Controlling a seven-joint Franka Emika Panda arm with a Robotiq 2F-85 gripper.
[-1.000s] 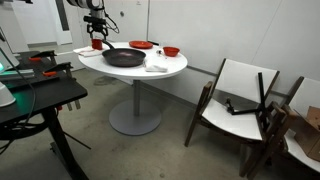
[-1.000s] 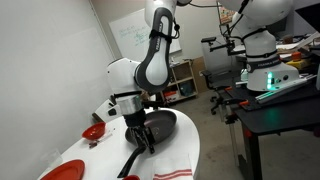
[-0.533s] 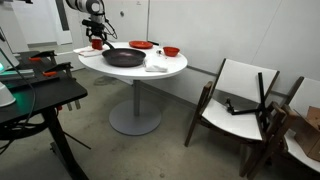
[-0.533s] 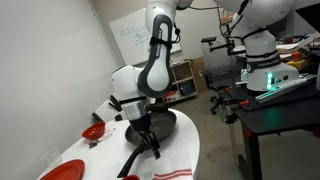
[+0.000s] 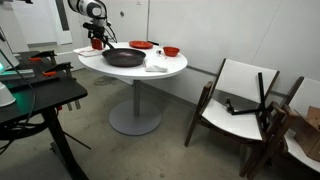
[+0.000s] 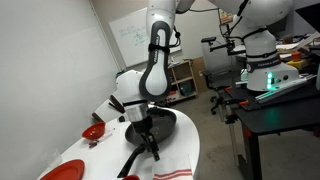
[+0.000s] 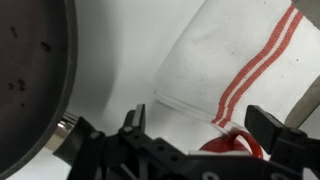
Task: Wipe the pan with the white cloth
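Note:
My gripper lowers next onto the white cloth's corner (image 6: 160, 164) (image 7: 182, 98) nearest the pan's handle, because that corner still lies below my open fingers.
The black pan (image 5: 123, 57) sits on the round white table (image 5: 178, 68); it also shows in an exterior view (image 6: 162, 124) and at the left of the wrist view (image 7: 30, 80). A white cloth (image 5: 157, 64) lies beside the pan; it has red stripes (image 6: 176, 170) and fills the upper right of the wrist view (image 7: 235, 55). My gripper (image 6: 148, 141) hangs low by the pan's handle (image 6: 132, 161). In the wrist view the gripper (image 7: 203, 128) is open, holds nothing, and has a red cup-like object (image 7: 237, 148) below it.
A red bowl (image 5: 140, 45) (image 5: 171, 51) stands at the back of the table, near the wall (image 6: 93, 132). A red plate (image 6: 58, 172) lies at the table edge. Wooden chairs (image 5: 235, 100) stand beside the table, and a black desk (image 5: 35, 95) is nearby.
The arm has shifted slightly over the pan's handle side. The gripper stays open and empty. Pan and cloth have not moved.

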